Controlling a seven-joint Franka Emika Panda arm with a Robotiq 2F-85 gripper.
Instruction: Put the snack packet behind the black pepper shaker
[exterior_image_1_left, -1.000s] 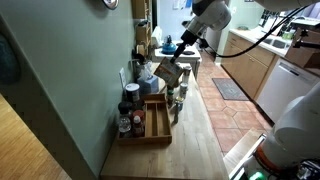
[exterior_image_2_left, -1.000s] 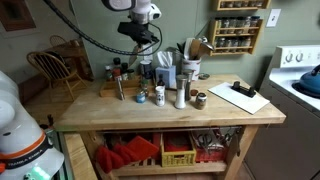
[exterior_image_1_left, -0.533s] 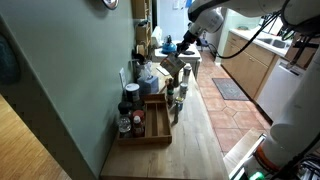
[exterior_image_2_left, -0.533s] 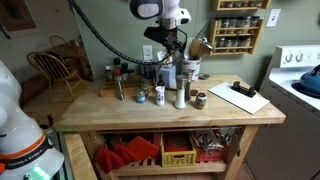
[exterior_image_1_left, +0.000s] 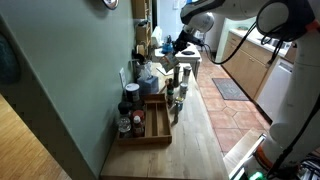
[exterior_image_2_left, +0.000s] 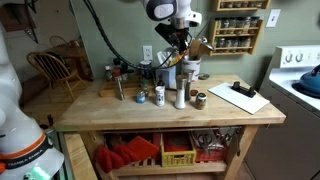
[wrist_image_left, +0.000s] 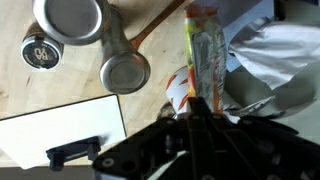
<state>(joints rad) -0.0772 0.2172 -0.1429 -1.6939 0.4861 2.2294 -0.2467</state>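
Note:
My gripper lowers into the gap of bare tabletop between the steel shaker and the red-striped holder, behind the pepper shaker, next. It then releases the snack packet (wrist_image_left: 203, 55).
My gripper (wrist_image_left: 195, 110) is shut on the snack packet (wrist_image_left: 203, 55), a red-orange foil packet seen edge-on sticking out past the fingertips. In both exterior views the gripper (exterior_image_1_left: 178, 42) (exterior_image_2_left: 178, 46) hangs above the back of the wooden table, over the jars and utensil holder. The black pepper shaker (wrist_image_left: 41, 52), with a dark perforated lid, stands on the table near the front, next to the clipboard; it also shows in an exterior view (exterior_image_2_left: 200, 99). The packet is in the air, well apart from the shaker.
Two steel shakers (wrist_image_left: 124, 72) (wrist_image_left: 70, 18) stand by the pepper shaker. A white clipboard (exterior_image_2_left: 240, 96) lies at the table's end. A wooden tray (exterior_image_1_left: 155, 122) holds spice jars. A utensil holder (exterior_image_2_left: 192, 62) and crumpled white material (wrist_image_left: 270, 55) sit below the gripper.
The arm has carried the snack packet along the back of the table, from above the wooden tray side toward the utensil holder. The grip has stayed shut.

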